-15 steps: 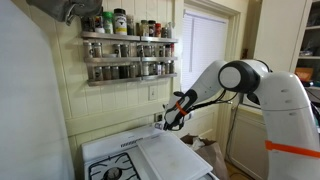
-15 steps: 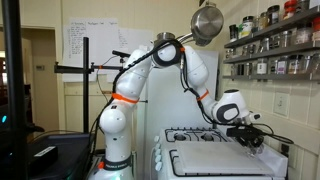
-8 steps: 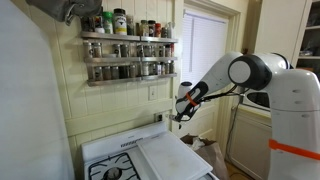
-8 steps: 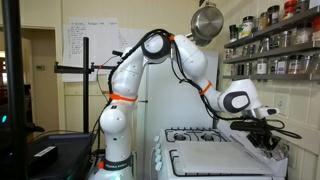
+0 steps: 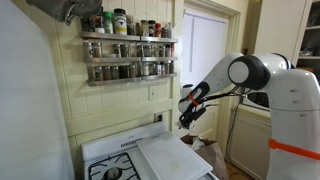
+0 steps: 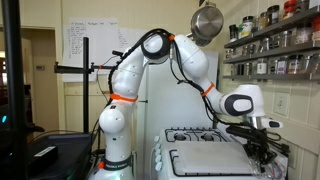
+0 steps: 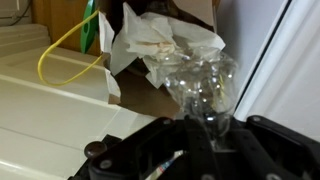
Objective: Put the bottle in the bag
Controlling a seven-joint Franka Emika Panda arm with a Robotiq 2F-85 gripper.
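My closed fingers are still well above the bag, so next my gripper needs to move down over the crumpled white paper in the bag's opening (image 7: 160, 45) and let go of the bottle (image 7: 203, 92).
In the wrist view a clear plastic bottle (image 7: 203, 92) sticks out from between my black gripper's fingers (image 7: 200, 140), which are shut on it. Below and beyond it lies a brown paper bag (image 7: 165, 25) with crumpled white paper (image 7: 160, 45) in its opening. In an exterior view my gripper (image 5: 187, 112) hangs past the edge of the white stove, above the bag (image 5: 205, 148) on the floor. In an exterior view my gripper (image 6: 262, 150) is at the stove's far end; the bag is hidden there.
A white stove (image 5: 140, 160) with burners (image 6: 195, 134) and a flat white lid. A spice rack (image 5: 128, 55) with jars on the wall. A yellow cord (image 7: 65, 50) and green item lie beside the bag. A door (image 5: 205, 60) stands behind the arm.
My gripper with the bottle has moved off the stove's edge, sideways, toward the bag on the floor.
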